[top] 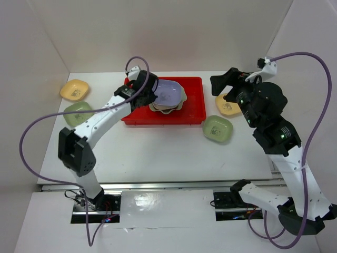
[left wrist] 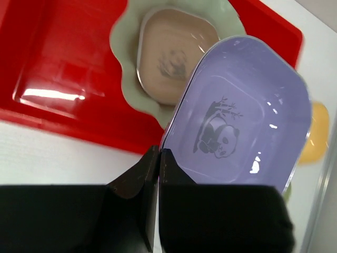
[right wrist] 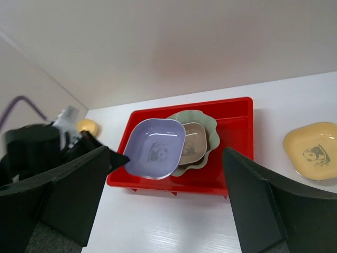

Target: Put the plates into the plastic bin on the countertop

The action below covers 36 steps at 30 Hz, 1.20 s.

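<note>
I will next lower the lavender plate (left wrist: 242,105) onto the pinkish-beige plate (left wrist: 176,56) with my left gripper.
The red plastic bin (top: 194,108) sits at the back middle of the white countertop (top: 158,153). In it lies the pale green scalloped plate (left wrist: 122,42) with a pinkish-beige plate (left wrist: 174,58) on top. My left gripper (left wrist: 159,150) is shut on the rim of a lavender plate (left wrist: 242,105) with a panda print, which hangs tilted over the stack in the bin (right wrist: 231,113). My right gripper (top: 224,85) hovers open and empty, right of the bin, above a yellow plate (top: 228,105). The right wrist view shows the lavender plate (right wrist: 155,147) between my wide-apart fingers (right wrist: 79,195).
A green plate (top: 217,128) lies on the counter right of the bin, near the yellow one (right wrist: 313,150). Left of the bin lie another yellow plate (top: 74,90) and a green plate (top: 78,113). White walls close in the back and sides.
</note>
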Tool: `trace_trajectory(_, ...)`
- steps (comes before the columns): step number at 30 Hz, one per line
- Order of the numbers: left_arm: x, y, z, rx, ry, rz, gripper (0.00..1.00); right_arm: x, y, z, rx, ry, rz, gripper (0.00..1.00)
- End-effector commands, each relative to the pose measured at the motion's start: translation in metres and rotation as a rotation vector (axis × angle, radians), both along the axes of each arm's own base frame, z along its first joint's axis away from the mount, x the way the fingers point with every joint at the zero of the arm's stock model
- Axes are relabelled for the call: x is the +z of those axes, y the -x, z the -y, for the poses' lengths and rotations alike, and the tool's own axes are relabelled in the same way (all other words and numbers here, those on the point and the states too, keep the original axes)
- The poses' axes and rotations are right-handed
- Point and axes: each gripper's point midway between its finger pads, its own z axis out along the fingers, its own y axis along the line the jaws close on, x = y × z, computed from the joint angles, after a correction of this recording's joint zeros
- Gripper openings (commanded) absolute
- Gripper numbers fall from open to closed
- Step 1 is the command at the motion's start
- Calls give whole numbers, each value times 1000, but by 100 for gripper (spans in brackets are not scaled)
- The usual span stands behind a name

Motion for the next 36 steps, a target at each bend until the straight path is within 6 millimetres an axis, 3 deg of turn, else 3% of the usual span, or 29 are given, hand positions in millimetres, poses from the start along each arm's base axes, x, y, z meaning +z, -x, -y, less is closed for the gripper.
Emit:
trace_trajectory(1,-11,-38,-10,67,8,-27,0,21,7,7,-16,-40,48,94)
trace_trajectory(5,-28,-82,-14,88,18,-22,0,19,10,3,12,-39,47,94)
trace_trajectory(6,-24,-92,-12,91,34,-5,0,14,8,2,11,-34,37,94)
trace_trajectory(8,-42,-103,-15,109,15,-29,0,14,9,0,21,-34,37,94)
trace_trajectory(12,-54,-121,-16,123,35,-18,0,9,8,0,21,-20,30,94)
trace_trajectory(25,-94,-131,-12,189,52,-79,0,-8,6,-4,41,15,1,95)
trace_trajectory(27,-99,-130,-7,180,47,-87,8,-8,6,-4,41,15,1,95)
trace_trajectory(28,-103,-128,-8,181,43,-95,22,-9,6,-4,41,24,3,95)
trace_trajectory(31,-103,-122,-5,172,40,-99,45,-6,6,-4,41,20,11,95)
trace_trajectory(32,-84,-121,-6,170,57,-70,52,-4,5,-4,41,16,19,95)
trace_trajectory(34,-68,-115,0,153,58,-43,67,-4,6,-5,50,16,19,95)
trace_trajectory(36,-45,-107,2,146,40,4,94,-8,5,-6,50,20,11,96)
